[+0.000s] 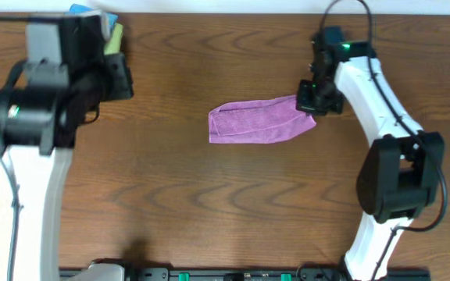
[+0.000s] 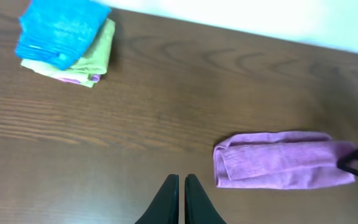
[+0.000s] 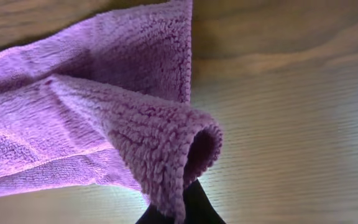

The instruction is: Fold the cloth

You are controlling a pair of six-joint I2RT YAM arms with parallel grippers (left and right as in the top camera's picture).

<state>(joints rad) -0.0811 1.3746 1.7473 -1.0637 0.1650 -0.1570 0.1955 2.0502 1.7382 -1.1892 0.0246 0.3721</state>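
Observation:
My right gripper takes the cloth's edge left in the overhead view next, over the still long folded cloth, to the cloth's opposite end (image 1: 219, 127) and lets it go.
The purple cloth (image 1: 256, 123) lies folded into a long strip at the table's middle. My right gripper (image 1: 316, 103) is shut on its right end, which curls up over the fingers in the right wrist view (image 3: 166, 155). The cloth also shows in the left wrist view (image 2: 278, 160). My left gripper (image 2: 180, 186) is shut and empty, held above the table left of the cloth; the left arm (image 1: 45, 86) is at the far left.
A stack of folded cloths, blue on top of green and pink (image 2: 64, 40), sits at the table's back left corner and shows in the overhead view (image 1: 104, 23). The right arm's base (image 1: 307, 274) stands at the right.

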